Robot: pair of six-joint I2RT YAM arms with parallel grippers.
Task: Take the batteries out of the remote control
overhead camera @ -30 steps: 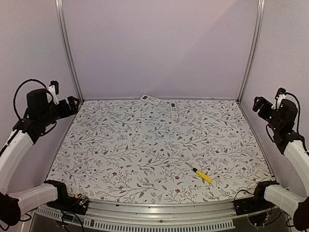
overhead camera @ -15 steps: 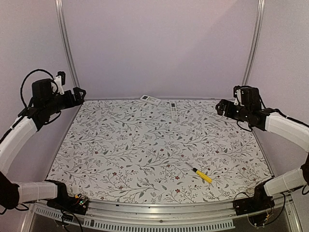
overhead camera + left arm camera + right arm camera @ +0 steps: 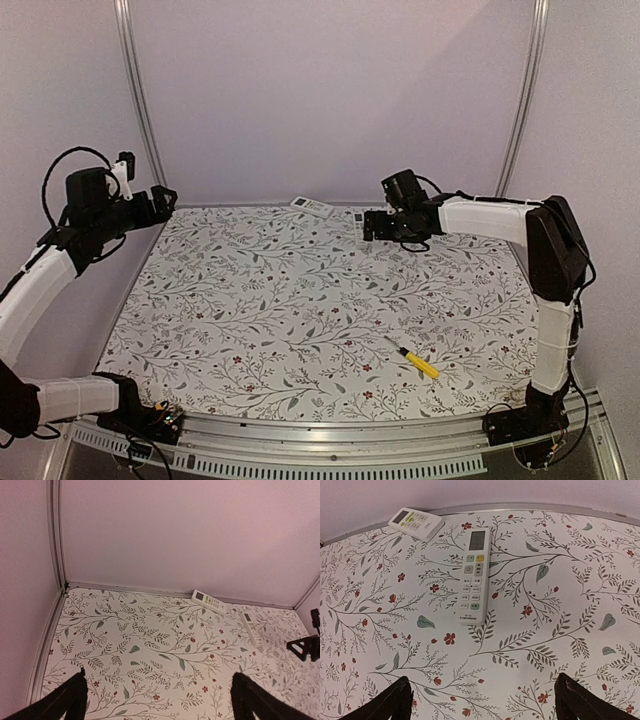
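My right gripper will next lower to the left in the top view onto the slim remote's label end [image 3: 359, 239] [image 3: 472, 617], which lies below it, nearest its open fingers.
The slim white remote control [image 3: 359, 228] lies button side up near the back edge of the floral mat; its battery compartment faces down and the batteries are hidden. It also shows in the right wrist view [image 3: 474, 582] and the left wrist view [image 3: 251, 628]. My right gripper [image 3: 374, 228] hovers just right of the remote, open and empty [image 3: 482, 702], with the remote ahead of its fingers. My left gripper [image 3: 160, 200] is raised at the far left, open and empty [image 3: 159, 700], well away from the remote.
A broader white remote [image 3: 311, 206] lies by the back wall, left of the slim one [image 3: 416, 523]. A yellow-handled screwdriver [image 3: 412, 359] lies at the front right of the mat. Metal posts stand at both back corners.
My right arm has swung from the right wall in to the back middle, ending beside the slim remote. My left arm rose slightly and then held still.
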